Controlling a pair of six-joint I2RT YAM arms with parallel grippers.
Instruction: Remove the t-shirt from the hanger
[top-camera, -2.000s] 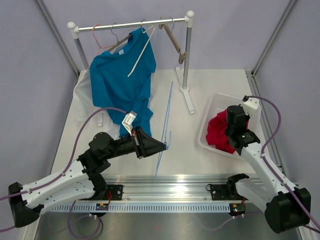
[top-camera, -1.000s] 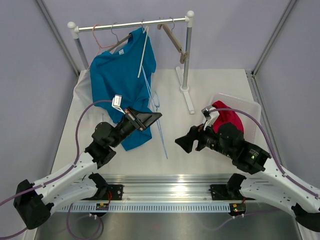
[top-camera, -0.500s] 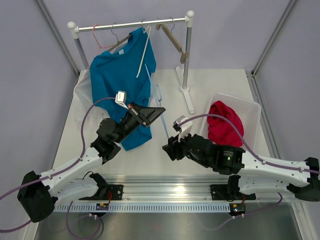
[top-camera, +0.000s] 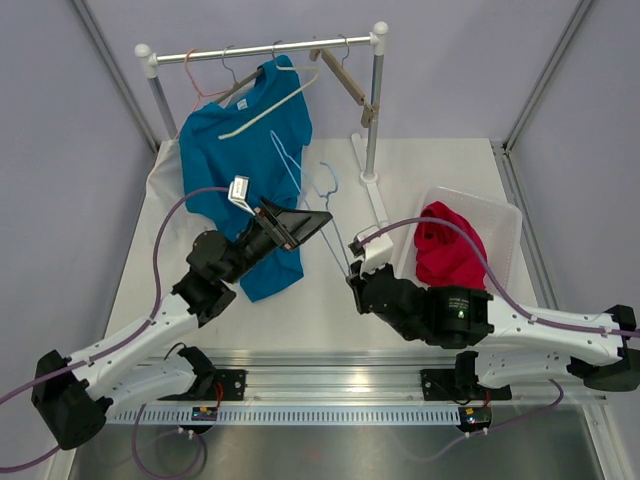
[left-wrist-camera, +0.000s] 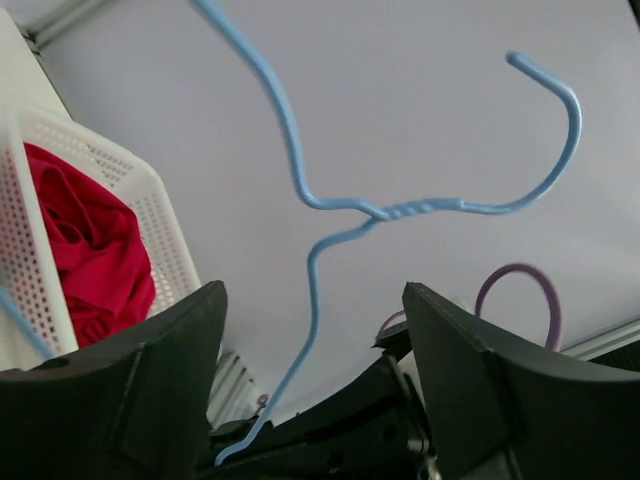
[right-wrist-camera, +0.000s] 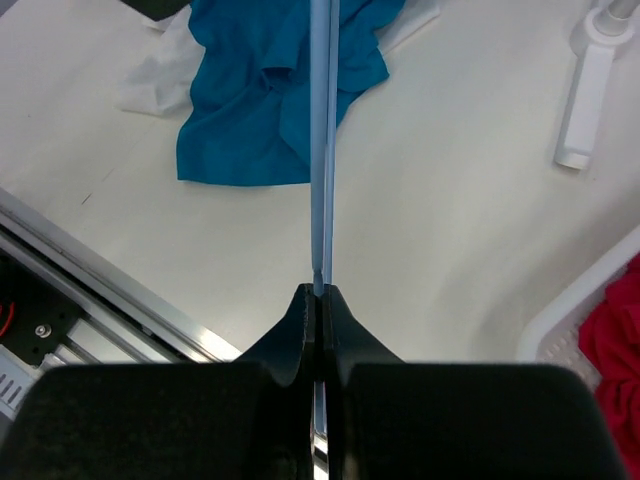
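Observation:
My right gripper carries the blue hanger outward next, as it is bare, sets its hook over the rack's bar, which likely runs outward of the gripper, and lets go.
The teal t-shirt hangs by its collar from the rack, a white hanger lying across it, and its lower half trails onto the table. A bare blue wire hanger stands tilted between my arms. My right gripper is shut on the blue hanger's lower wire, which the right wrist view shows pinched. My left gripper is open. In the left wrist view the blue hanger runs loose between the spread left gripper's fingers.
The clothes rack stands at the back, with a wooden hanger and a thin wire hanger on its bar. A white basket at right holds a red garment. White cloth lies under the shirt.
My left gripper has opened and let go of the blue hanger. My right gripper closed on its lower wire. The white hanger on the rack swung flatter.

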